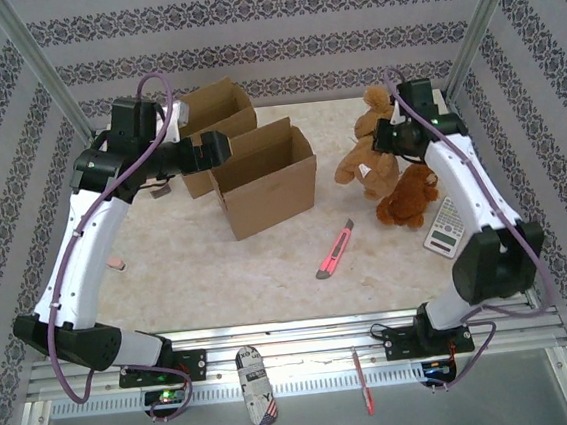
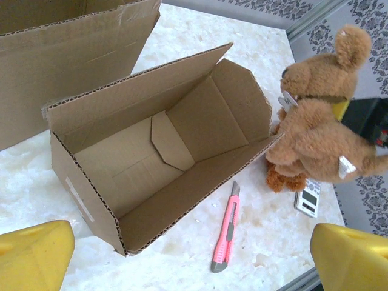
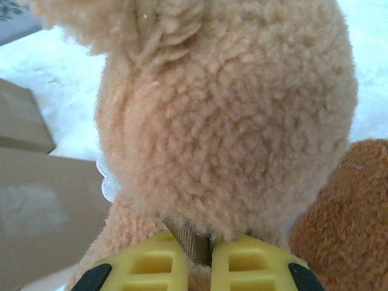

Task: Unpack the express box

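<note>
The light-brown plush hangs outside the box, so my right gripper should next lower it onto the bare tabletop beside the dark-brown plush and release the light-brown plush's collar band [image 3: 200, 242].
The express box [image 1: 266, 184] stands mid-table with its flaps up, and its inside [image 2: 130, 167] holds nothing. My left gripper [image 1: 219, 146] hovers over the box's far-left edge, open wide, with its yellow fingertips [image 2: 33, 254] far apart and nothing between them. My right gripper [image 1: 382, 138] is shut on the collar band [image 3: 200, 242] of a light-brown plush toy [image 3: 230, 115] and holds it up to the right of the box [image 1: 369, 159]. A dark-brown plush [image 1: 410, 198] sits just beside it on the table.
A second open cardboard box [image 1: 216, 118] stands behind the first. A pink utility knife [image 1: 335, 250] lies in front of the box, a calculator [image 1: 445, 225] at the right edge, and a small pink item [image 1: 116, 262] at the left. Metal frame posts flank the table.
</note>
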Robot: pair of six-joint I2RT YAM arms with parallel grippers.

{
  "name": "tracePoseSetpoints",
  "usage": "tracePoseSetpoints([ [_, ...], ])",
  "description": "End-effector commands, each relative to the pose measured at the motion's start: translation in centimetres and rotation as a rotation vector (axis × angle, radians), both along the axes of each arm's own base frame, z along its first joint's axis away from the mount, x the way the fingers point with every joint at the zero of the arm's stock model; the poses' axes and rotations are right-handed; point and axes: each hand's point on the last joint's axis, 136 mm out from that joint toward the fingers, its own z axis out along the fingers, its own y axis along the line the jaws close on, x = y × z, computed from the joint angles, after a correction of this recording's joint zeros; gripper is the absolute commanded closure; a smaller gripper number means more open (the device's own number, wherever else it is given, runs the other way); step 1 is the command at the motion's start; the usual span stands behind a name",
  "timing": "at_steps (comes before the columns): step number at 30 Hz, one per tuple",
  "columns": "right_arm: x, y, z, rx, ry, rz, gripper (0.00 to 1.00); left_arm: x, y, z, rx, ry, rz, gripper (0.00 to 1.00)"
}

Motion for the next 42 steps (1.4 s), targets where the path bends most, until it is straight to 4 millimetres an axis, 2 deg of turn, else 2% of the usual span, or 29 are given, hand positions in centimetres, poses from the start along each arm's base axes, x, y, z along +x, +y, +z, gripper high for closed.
tracePoseSetpoints([
  [1, 1.8, -1.8, -0.1, -0.045, 0.036, -0.085, 1.00, -0.4, 0.4, 1.8, 0.017, -0.098, -0.023, 0.00],
  [7, 4.4, -2.5, -2.4, -0.098, 0.125, -0.113, 1.00, -1.3, 1.5, 1.8, 0.085, -0.078, -0.008, 0.00],
  [16, 6.7, -1.9, -6.9, -0.104, 0.229, -0.108, 1.00, -1.8, 1.9, 2.2, 0.107, -0.118, -0.018, 0.00],
  [27, 7.0, -1.7, -12.0, -0.086, 0.297, -0.120, 1.00, -1.9, 1.8, 2.2, 0.103, -0.138, -0.024, 0.00],
  [32, 7.0, -1.5, -13.5, -0.077, 0.318, -0.123, 1.00, -1.8, 1.9, 2.0, 0.114, -0.136, -0.020, 0.00],
  [42, 6.9, -1.3, -14.8, -0.054, 0.327, -0.118, 0.66, -2.1, 2.1, 2.0, 0.118, -0.136, -0.020, 0.00],
])
